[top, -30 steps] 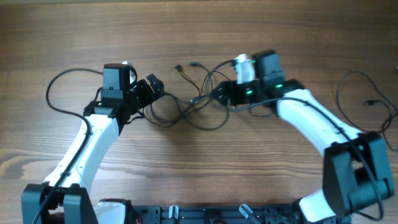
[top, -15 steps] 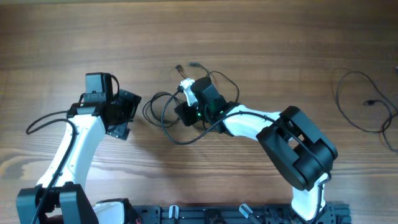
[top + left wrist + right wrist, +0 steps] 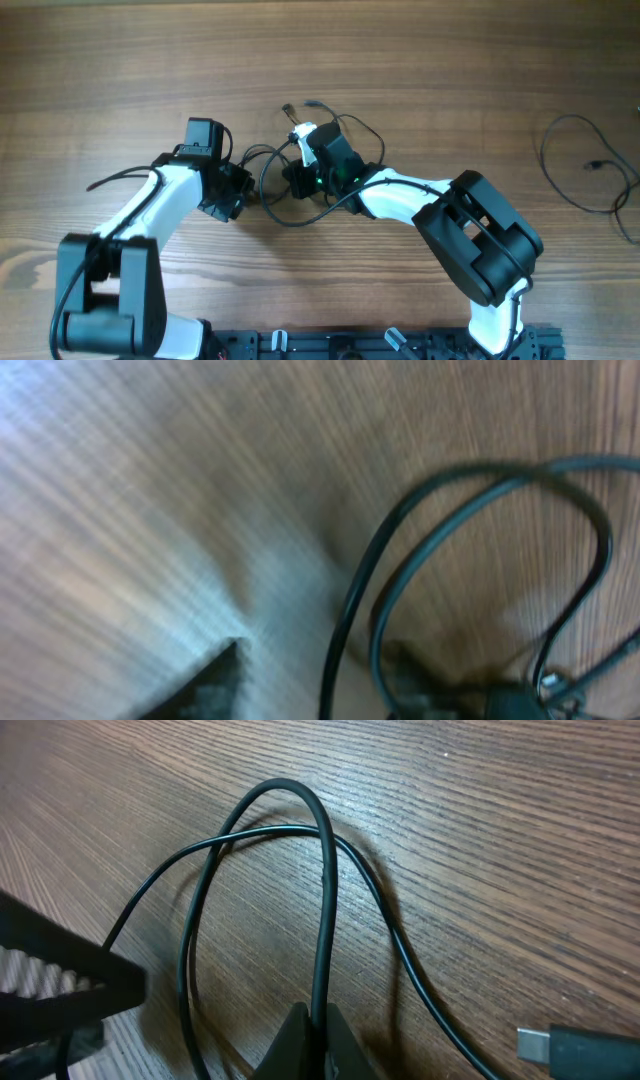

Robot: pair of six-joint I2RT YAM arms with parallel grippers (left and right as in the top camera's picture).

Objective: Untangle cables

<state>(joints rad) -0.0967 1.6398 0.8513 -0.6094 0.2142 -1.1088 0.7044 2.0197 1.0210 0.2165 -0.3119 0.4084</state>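
I should next pull my right gripper's cable to the right in the overhead view, over the bare wood, and release it there, because a thinner loop crosses it.
The cables [image 3: 275,160] lie as a tangle of thin black loops on the wooden table, with two small plugs [image 3: 289,108] pointing to the far side. My right gripper [image 3: 298,180] sits in the middle of the tangle. In the right wrist view its fingers [image 3: 300,1032] are shut on one black cable [image 3: 322,910] that arches away from them. A second, thinner loop [image 3: 190,920] crosses it. My left gripper [image 3: 230,195] is at the left edge of the loops. Its own view is blurred, showing two fingertips [image 3: 205,685] beside two cable strands [image 3: 360,610].
Another thin black cable [image 3: 585,165] lies apart at the table's right edge. A silver-tipped plug [image 3: 575,1045] rests on the wood right of my right fingers. The left gripper's dark body [image 3: 60,990] shows at the left of the right wrist view.
My right gripper swung left into the tangle and shut on a cable. My left gripper drew back to the left, then moved right up to the loops, its jaws narrowing.
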